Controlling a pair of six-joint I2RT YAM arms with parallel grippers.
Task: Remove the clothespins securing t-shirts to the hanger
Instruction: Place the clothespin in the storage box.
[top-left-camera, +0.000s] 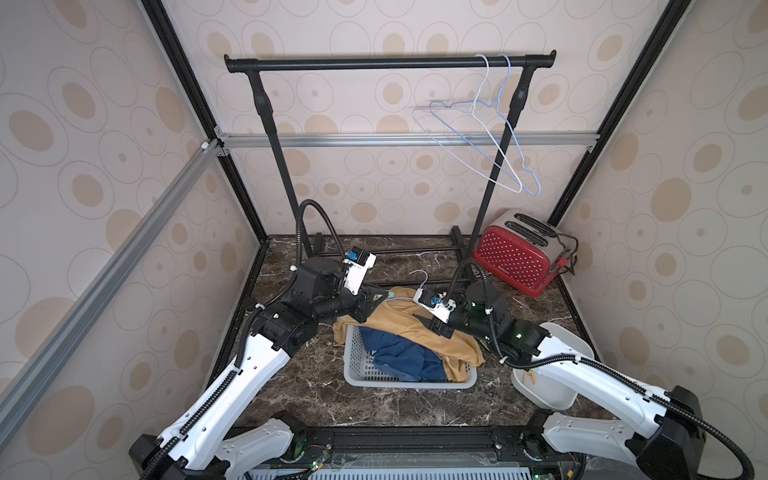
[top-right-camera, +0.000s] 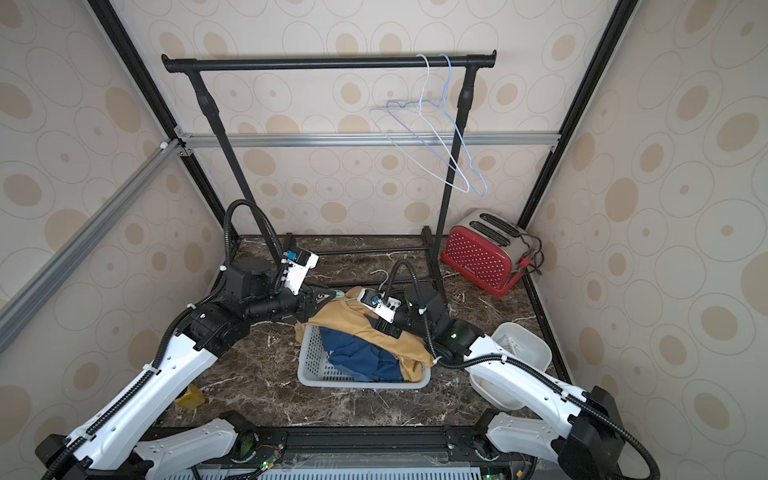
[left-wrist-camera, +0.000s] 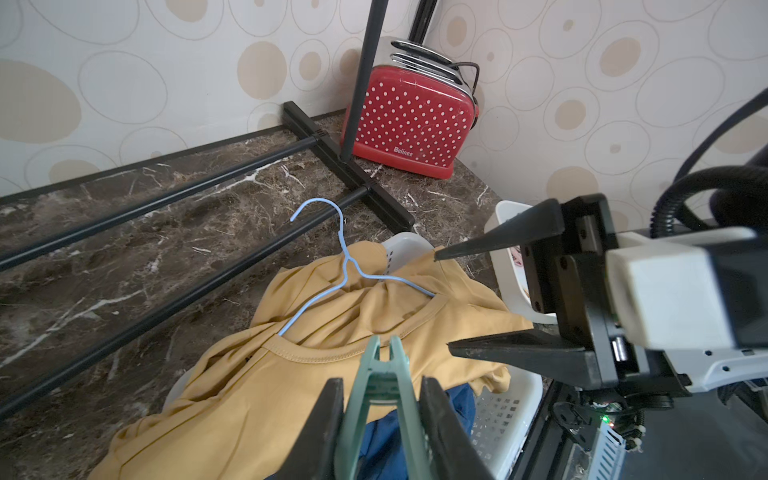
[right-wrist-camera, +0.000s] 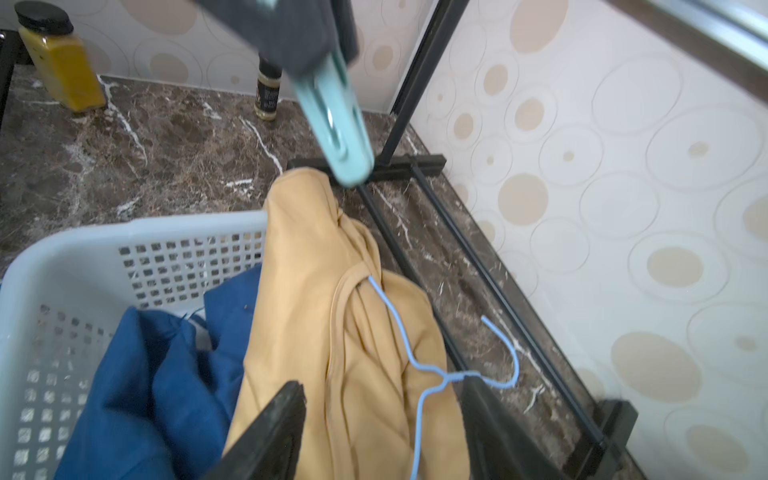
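The right gripper needs to move up and across toward the left gripper next, onto the teal-green clothespin's free tip (top-left-camera: 390, 295) (right-wrist-camera: 348, 152), because that tip sticks out bare past the holding fingers.
My left gripper (left-wrist-camera: 382, 380) is shut on a teal-green clothespin (left-wrist-camera: 380, 399), also visible in both top views (top-left-camera: 392, 295) (top-right-camera: 340, 295). The clothespin's tip (right-wrist-camera: 349, 166) hangs right beside a raised fold of the mustard-yellow t-shirt (right-wrist-camera: 316, 291); I cannot tell if they touch. That shirt (top-left-camera: 419, 332) lies draped over the basket's far end with a light-blue wire hanger (left-wrist-camera: 345, 266) through its collar. A blue t-shirt (top-left-camera: 399, 357) lies in the basket. My right gripper (right-wrist-camera: 382, 382) stands open just above the yellow shirt, one finger beside the hanger's neck (right-wrist-camera: 440, 376).
The grey basket (top-left-camera: 353, 365) sits mid-table. A white bin (top-left-camera: 552, 395) lies under the right arm. A red toaster (top-left-camera: 515, 257) stands at the back right by the black rack (top-left-camera: 386, 63), which carries two bare hangers (top-left-camera: 490, 124). Spice jars (right-wrist-camera: 58, 62) stand at the left wall.
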